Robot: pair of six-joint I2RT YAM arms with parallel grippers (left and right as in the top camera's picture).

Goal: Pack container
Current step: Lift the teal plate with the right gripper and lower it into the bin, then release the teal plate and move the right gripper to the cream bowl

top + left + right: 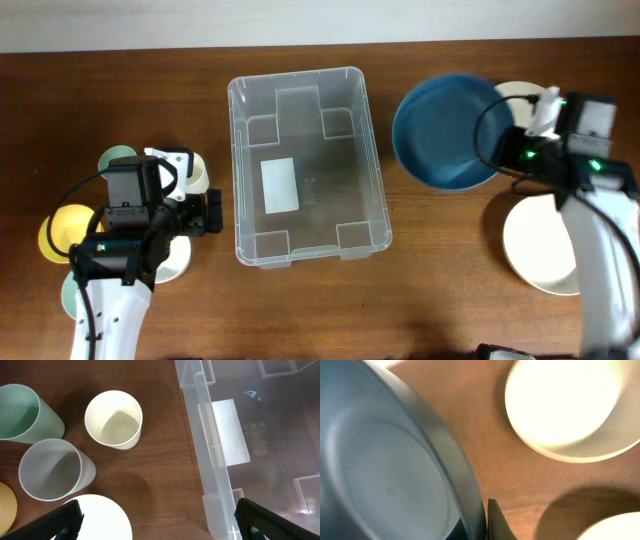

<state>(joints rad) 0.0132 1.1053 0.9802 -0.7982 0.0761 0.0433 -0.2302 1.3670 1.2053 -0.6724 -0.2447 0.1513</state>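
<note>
My right gripper holds the blue bowl (445, 130) and next needs to carry it left in the overhead view, over the container's empty base (309, 157) lying there, lower and release.
The clear container (305, 165) stands at the table's middle, empty, with a white label on its base. In the left wrist view its left wall (215, 460) runs down the right side. My right gripper (505, 150) is shut on the rim of a blue bowl (445, 130) and holds it tilted above the table, just right of the container. In the right wrist view the blue bowl (385, 465) fills the left, with my right gripper (482, 522) pinching its rim. My left gripper (215, 212) is open and empty beside the container's left wall; in its own view the gripper (160, 530) straddles bare wood.
Left of the container stand a cream cup (114, 419), a green cup (20, 412), a pale grey cup (50, 469), a white plate (100, 520) and a yellow dish (65, 232). On the right are a cream bowl (540, 250) and a white plate (570, 405).
</note>
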